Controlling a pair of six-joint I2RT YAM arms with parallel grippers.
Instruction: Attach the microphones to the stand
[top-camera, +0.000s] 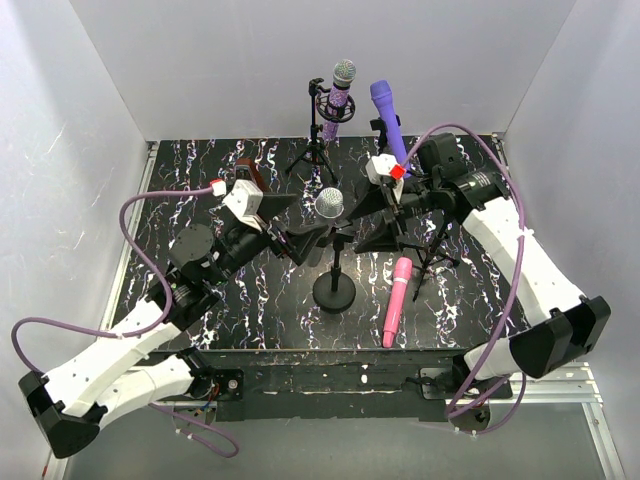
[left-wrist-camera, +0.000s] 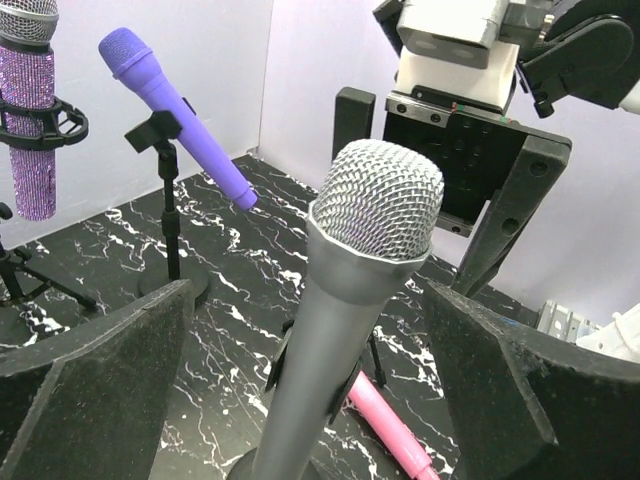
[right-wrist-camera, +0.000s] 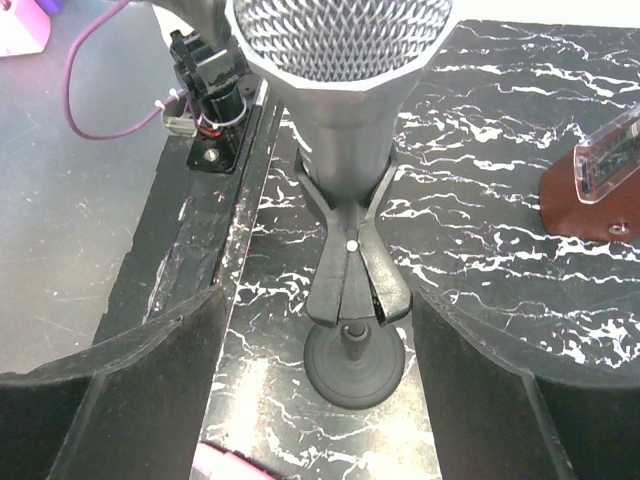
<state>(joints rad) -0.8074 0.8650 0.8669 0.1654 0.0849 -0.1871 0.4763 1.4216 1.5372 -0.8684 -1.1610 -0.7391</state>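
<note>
My right gripper moves down and to the left in the top view onto the stand's thin pole below the clip next, since the microphone already fills the clip.
The silver-grey microphone (top-camera: 330, 203) stands upright in the clip of a round-base stand (top-camera: 334, 292) at mid-table. My left gripper (top-camera: 306, 240) is open; its fingers (left-wrist-camera: 95, 385) flank the microphone's body (left-wrist-camera: 340, 320) without touching it. From the other side my right gripper (top-camera: 364, 222) is open too, its fingers (right-wrist-camera: 505, 390) spread either side of the clip (right-wrist-camera: 352, 255) and base (right-wrist-camera: 355, 362). The pink microphone (top-camera: 397, 300) lies flat on the table. The glittery purple microphone (top-camera: 340, 92) and the violet microphone (top-camera: 388, 118) sit in stands at the back.
A black tripod stand (top-camera: 436, 255) with nothing in it stands under my right arm, next to the pink microphone. A dark red box (right-wrist-camera: 590, 195) lies at the back left of the marbled mat. White walls close in three sides.
</note>
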